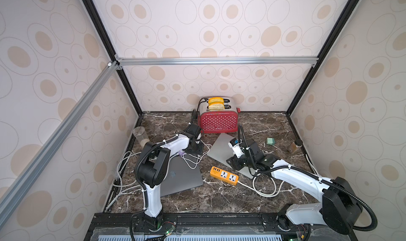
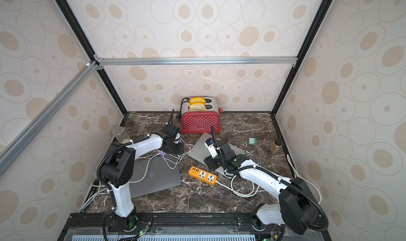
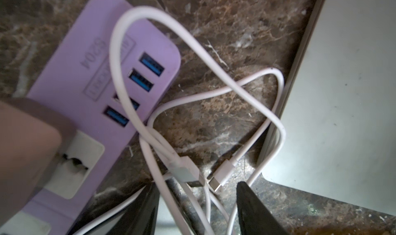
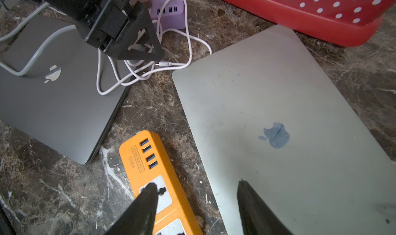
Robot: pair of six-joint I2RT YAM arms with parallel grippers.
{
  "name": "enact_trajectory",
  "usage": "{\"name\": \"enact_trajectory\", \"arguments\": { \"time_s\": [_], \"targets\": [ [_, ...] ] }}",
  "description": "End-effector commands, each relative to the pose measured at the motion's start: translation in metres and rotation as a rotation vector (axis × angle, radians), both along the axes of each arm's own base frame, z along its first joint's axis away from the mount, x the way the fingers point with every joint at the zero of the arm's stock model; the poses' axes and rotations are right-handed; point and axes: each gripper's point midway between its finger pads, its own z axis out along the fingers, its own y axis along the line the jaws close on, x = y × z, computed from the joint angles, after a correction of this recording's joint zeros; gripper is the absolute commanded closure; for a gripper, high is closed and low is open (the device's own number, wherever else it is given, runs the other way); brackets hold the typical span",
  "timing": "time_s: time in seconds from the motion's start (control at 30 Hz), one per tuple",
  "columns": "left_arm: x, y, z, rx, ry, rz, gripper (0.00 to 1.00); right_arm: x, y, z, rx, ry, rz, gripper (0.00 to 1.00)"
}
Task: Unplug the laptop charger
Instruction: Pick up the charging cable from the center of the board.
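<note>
My left gripper comes down onto the white cable parts beside the loose USB-C plug next and closes, since they already run between its open fingers.
The purple power strip [image 3: 90,58] lies on the marble between the two laptops. A pale beige block [image 3: 25,148], blurred and close to the lens, sits over one of its sockets. It looks like the laptop charger's brick, and I cannot tell whether its pins are seated. Loose white cable [image 3: 214,77] loops beside the strip, with a USB-C plug [image 3: 222,174] lying free by the silver laptop [image 3: 342,94]. My left gripper [image 3: 197,183] is open just above this cable tangle, with strands running between its fingers. My right gripper [image 4: 197,183] is open and empty over the orange power strip [image 4: 137,159].
A dark grey laptop [image 1: 182,176] lies front left with a white cable across it. A red toaster [image 1: 218,121] stands at the back. A green adapter [image 1: 270,141] and a spice jar [image 1: 295,146] sit right, a glass [image 1: 140,136] left. The orange strip's white cord [image 1: 263,189] coils on the marble.
</note>
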Motion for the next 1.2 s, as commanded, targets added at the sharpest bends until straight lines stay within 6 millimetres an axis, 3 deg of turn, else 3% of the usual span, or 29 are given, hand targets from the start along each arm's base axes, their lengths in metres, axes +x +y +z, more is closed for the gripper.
{"name": "enact_trajectory", "arguments": {
  "time_s": [0.0, 0.43, 0.73, 0.83, 0.93, 1.17],
  "targets": [
    [-0.004, 0.001, -0.007, 0.027, 0.048, -0.011, 0.42, -0.001, 0.001, 0.004, 0.028, -0.004, 0.008, 0.38],
    [0.002, 0.006, -0.033, 0.093, 0.085, 0.041, 0.52, -0.003, -0.002, 0.003, 0.022, 0.006, 0.012, 0.38],
    [-0.010, -0.003, -0.040, 0.103, 0.107, 0.011, 0.91, -0.005, -0.003, 0.001, 0.021, 0.010, 0.017, 0.38],
    [-0.012, -0.006, -0.034, 0.089, 0.103, 0.007, 1.00, -0.006, -0.002, 0.000, 0.024, 0.014, 0.020, 0.38],
    [-0.014, -0.011, -0.021, 0.055, 0.090, 0.005, 1.00, -0.006, -0.001, -0.001, 0.028, 0.019, 0.023, 0.38],
    [-0.018, -0.024, 0.047, -0.076, 0.006, -0.012, 1.00, -0.008, 0.000, -0.001, 0.043, 0.026, 0.027, 0.38]
  ]
}}
